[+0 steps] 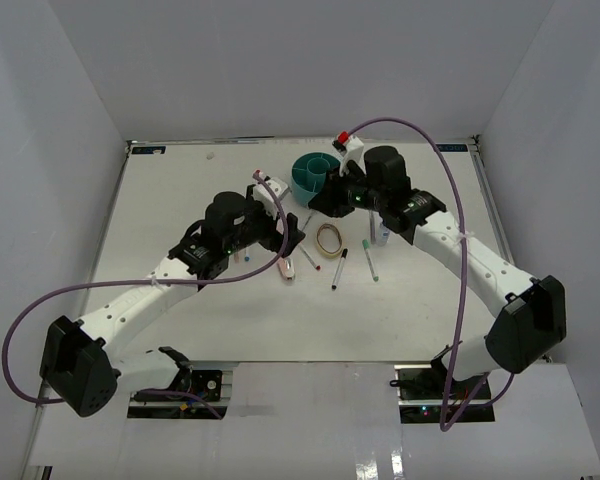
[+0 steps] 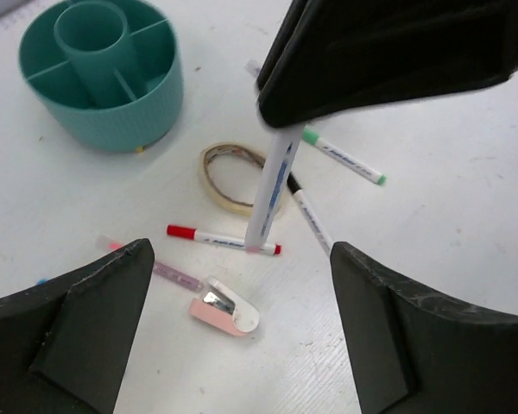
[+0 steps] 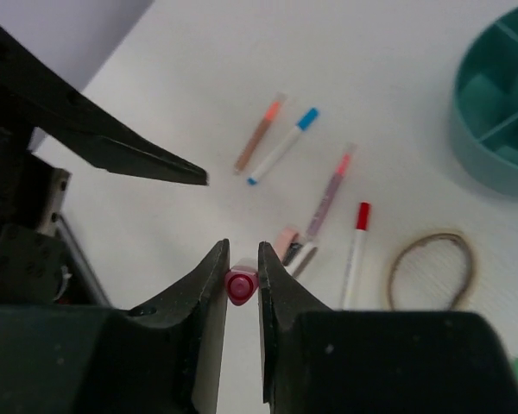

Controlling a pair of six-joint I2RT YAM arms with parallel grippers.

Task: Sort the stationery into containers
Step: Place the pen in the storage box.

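Observation:
Next, my right gripper moves outward over the teal organizer's empty outer section [image 1: 333,166], as the organizer stands outward. Then it lowers the upright pen there and lets go of it.
The teal organizer [image 1: 302,172] stands at the back middle of the table, its compartments showing nothing inside. My right gripper [image 3: 242,257] is shut on a pen with a dark pink cap [image 3: 241,285] and holds it upright above the table; its white barrel [image 2: 273,185] hangs over the red pen [image 2: 220,239]. Facing it, my left gripper [image 2: 242,250] is open, with the free end of the held pen just in front of its fingers. On the table lie the tan roll of tape [image 2: 209,177], a small pink and white stapler [image 2: 224,309], and green [image 2: 345,158], black [image 2: 309,216], red, pink [image 3: 330,190], orange [image 3: 259,134] and blue [image 3: 282,145] pens.
Both arms lean in over the middle of the table, their wrists close together in front of the organizer. White walls close off the left, right and back. A purple cable loops off each arm.

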